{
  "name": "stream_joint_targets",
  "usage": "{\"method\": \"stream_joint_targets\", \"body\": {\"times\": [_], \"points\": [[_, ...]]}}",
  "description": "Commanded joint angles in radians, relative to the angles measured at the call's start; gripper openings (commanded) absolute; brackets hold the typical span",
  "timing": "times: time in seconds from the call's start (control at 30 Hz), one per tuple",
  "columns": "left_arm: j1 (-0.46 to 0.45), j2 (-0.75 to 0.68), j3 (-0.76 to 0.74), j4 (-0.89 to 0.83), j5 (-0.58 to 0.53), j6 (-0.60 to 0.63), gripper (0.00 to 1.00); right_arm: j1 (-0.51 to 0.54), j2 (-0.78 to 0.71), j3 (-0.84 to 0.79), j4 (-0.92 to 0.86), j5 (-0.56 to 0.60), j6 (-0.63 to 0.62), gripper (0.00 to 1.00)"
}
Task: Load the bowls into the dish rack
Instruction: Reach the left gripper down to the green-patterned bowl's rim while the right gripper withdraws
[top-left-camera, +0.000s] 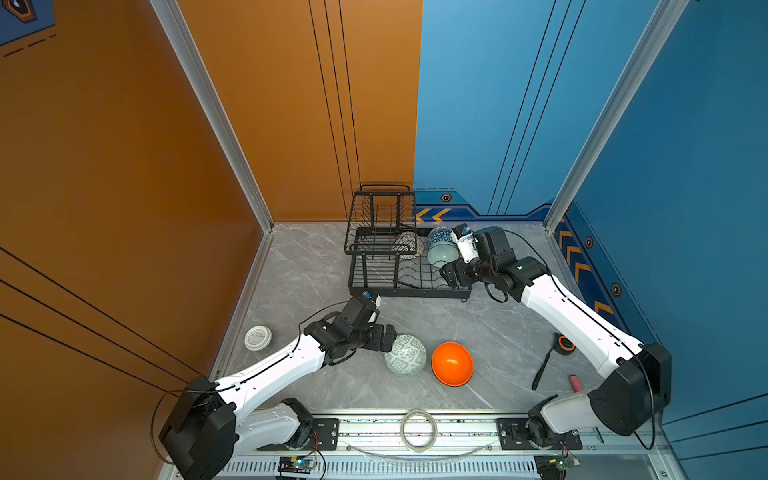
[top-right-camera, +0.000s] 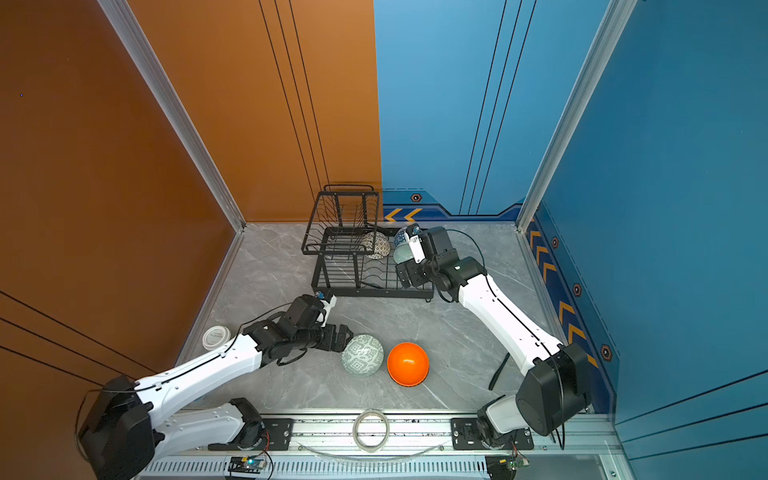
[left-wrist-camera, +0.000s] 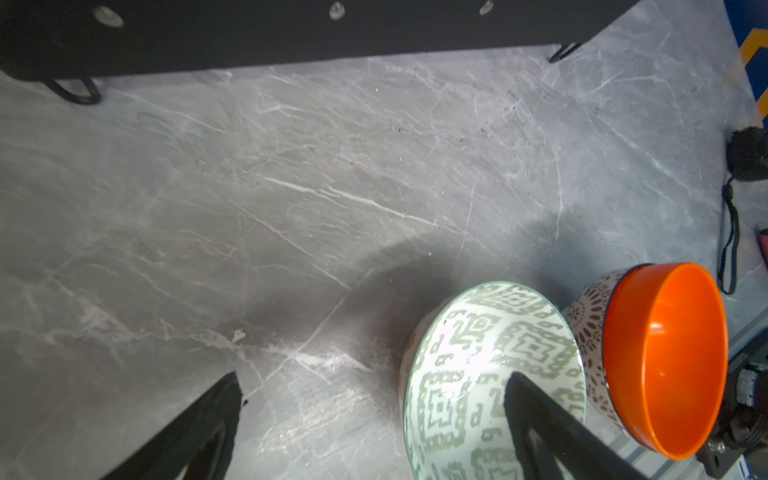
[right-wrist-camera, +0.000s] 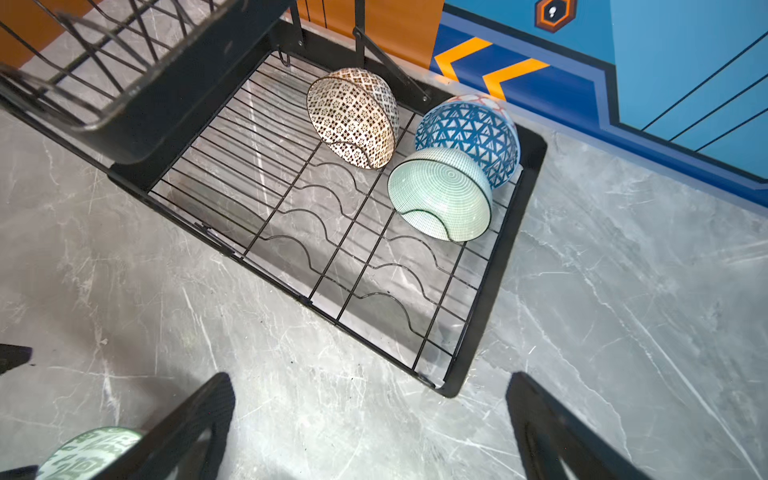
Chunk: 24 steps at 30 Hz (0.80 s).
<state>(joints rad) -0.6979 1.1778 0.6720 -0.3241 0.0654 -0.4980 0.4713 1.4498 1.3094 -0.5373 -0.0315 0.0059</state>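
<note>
The maze bowl's rim (top-left-camera: 387, 358) is between the open fingers of my left gripper, so I will next move that gripper down to close on the rim, on the side away from the orange bowl (top-left-camera: 452, 364).
In both top views the mint-grey maze-patterned bowl (top-left-camera: 405, 356) (top-right-camera: 362, 355) lies on the table beside the glossy orange bowl (top-left-camera: 452, 364) (top-right-camera: 407, 363). My left gripper (top-left-camera: 388, 336) (left-wrist-camera: 372, 378) is open at the maze bowl (left-wrist-camera: 490, 374): one finger is over its inside, the other over bare table, the rim between them. A white dark-dotted bowl (left-wrist-camera: 588, 328) shows under the orange one (left-wrist-camera: 665, 357). The black dish rack (top-left-camera: 411, 293) (right-wrist-camera: 505, 291) holds the lattice bowl (right-wrist-camera: 353, 116), the blue bowl (right-wrist-camera: 469, 129) and the mint bowl (right-wrist-camera: 440, 191). My right gripper (top-left-camera: 455, 276) (right-wrist-camera: 370, 399) hangs open and empty at the rack's front right corner.
A white lidded jar (top-left-camera: 257, 337) stands by the left wall. A pale tape ring (top-left-camera: 418, 430) lies on the front rail. A black strap (top-left-camera: 542, 370), a black-and-orange item (top-left-camera: 565, 344) and a pink item (top-left-camera: 575, 382) lie at the right. The rack's raised basket (top-left-camera: 380, 220) stands empty.
</note>
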Motion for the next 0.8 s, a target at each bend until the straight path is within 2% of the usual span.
{"method": "stream_joint_targets", "body": {"times": [0.0, 0.17, 0.23, 0.33, 0.77], "points": [[-0.024, 0.033, -0.034, 0.070, 0.066, -0.039, 0.96, 0.004, -0.012, -0.016, -0.025, -0.031, 0.043, 1.00], [-0.037, 0.077, -0.071, 0.127, 0.109, -0.080, 0.88, 0.006, 0.003, -0.014, -0.024, -0.032, 0.052, 1.00], [-0.042, 0.087, -0.088, 0.180, 0.115, -0.097, 0.80, 0.007, 0.003, -0.009, -0.025, -0.032, 0.055, 1.00], [-0.044, 0.107, -0.101, 0.200, 0.108, -0.106, 0.74, 0.007, 0.002, -0.004, -0.024, -0.032, 0.061, 1.00], [-0.040, 0.247, -0.109, 0.289, 0.103, -0.105, 0.53, 0.002, 0.003, -0.009, -0.024, -0.050, 0.045, 1.00]]}}
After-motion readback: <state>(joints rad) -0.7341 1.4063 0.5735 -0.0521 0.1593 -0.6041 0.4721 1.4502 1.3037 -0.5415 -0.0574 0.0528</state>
